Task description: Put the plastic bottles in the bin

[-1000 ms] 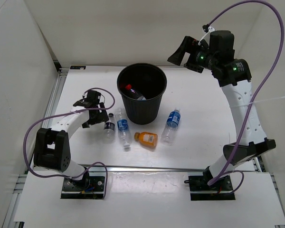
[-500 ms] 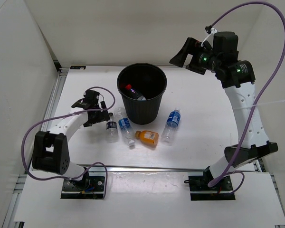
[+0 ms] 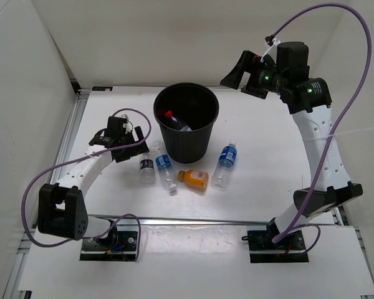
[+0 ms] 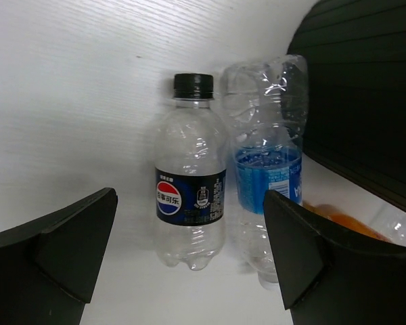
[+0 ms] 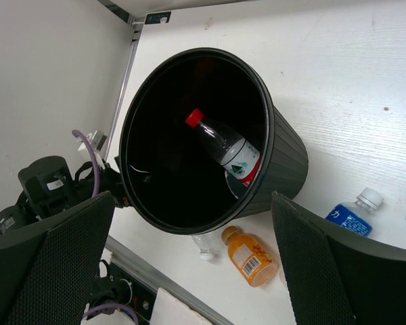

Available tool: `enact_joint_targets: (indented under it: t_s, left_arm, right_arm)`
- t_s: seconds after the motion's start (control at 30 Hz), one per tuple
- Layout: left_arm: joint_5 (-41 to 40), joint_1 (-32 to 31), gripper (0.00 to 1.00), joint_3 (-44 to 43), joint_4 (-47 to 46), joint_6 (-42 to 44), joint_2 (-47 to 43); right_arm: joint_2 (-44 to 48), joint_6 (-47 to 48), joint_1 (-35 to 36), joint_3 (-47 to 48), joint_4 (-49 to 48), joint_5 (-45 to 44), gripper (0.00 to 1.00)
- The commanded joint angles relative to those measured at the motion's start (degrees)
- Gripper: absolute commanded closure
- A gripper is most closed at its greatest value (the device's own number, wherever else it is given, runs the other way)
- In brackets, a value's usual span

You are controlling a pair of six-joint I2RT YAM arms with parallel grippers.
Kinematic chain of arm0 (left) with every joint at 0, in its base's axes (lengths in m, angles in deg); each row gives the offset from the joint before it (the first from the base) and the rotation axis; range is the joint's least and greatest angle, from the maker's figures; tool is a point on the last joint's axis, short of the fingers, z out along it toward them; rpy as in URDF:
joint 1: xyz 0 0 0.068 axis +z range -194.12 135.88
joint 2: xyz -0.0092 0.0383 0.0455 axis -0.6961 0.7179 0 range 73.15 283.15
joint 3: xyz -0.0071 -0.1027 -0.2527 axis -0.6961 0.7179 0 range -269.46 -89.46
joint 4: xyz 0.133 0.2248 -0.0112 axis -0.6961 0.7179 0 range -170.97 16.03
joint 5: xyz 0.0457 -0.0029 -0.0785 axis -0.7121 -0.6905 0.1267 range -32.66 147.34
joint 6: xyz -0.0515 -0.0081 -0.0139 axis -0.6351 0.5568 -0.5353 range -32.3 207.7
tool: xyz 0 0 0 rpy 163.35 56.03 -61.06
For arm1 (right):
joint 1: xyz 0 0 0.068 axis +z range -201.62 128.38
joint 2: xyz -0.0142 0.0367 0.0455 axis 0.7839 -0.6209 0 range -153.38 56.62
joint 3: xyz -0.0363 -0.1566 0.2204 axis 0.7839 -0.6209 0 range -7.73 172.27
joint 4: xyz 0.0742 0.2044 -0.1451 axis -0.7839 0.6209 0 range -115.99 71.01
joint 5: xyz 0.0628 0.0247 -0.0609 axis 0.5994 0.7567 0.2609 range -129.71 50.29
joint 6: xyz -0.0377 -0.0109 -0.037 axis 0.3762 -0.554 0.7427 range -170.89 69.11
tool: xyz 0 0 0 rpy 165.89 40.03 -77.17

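The bottle's dark label is below my left gripper and to its right in the top view. I will next bring my open fingers down that way around it.
The black bin (image 3: pixel 188 144) stands mid-table with a red-capped, red-labelled plastic bottle (image 3: pixel 176 120) leaning inside it (image 5: pixel 224 143). On the table in front lie a dark-labelled bottle (image 3: pixel 145 167), a blue-labelled one (image 3: pixel 164 165), a short orange one (image 3: pixel 193 179) and another blue-labelled one (image 3: pixel 224 162). My left gripper (image 3: pixel 127 148) is open and low, just left of the dark-labelled bottle (image 4: pixel 191 179), which lies between and beyond the fingers, untouched. My right gripper (image 3: pixel 235 72) hangs open and empty, high to the right of the bin (image 5: pixel 274 135).
White walls close in the table on the left, back and right. A metal rail (image 3: pixel 75 118) runs along the left edge. Purple cables loop from both arms. The bin wall (image 4: pixel 358 101) stands close on the right of the left gripper.
The left wrist has drawn back a little toward the far left. The two bottles beside it shifted slightly to the right. The right gripper has barely moved.
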Motion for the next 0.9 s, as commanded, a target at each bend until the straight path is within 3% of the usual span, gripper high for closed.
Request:
enact_joint_targets:
  t_s: [0.0,0.5,0.7,0.87]
  left_arm:
    - [6.1,0.1,0.0,1.7,-3.2,0.7,0.3]
    - [10.2,0.1,0.02,7.9,-6.7,2.3,6.7]
    - [12.2,0.1,0.16,6.8,-7.2,2.3,9.5]
    - [13.0,0.1,0.35,6.2,-7.2,3.8,12.2]
  right_arm:
    - [-0.6,0.3,-0.2,0.6,0.1,1.3,0.0]
    - [1.1,0.3,-0.8,-1.3,1.7,0.8,0.0]
    - [1.6,0.3,-1.9,-1.3,2.9,0.8,0.0]
    - [1.6,0.3,-1.9,-1.3,3.4,0.8,0.0]
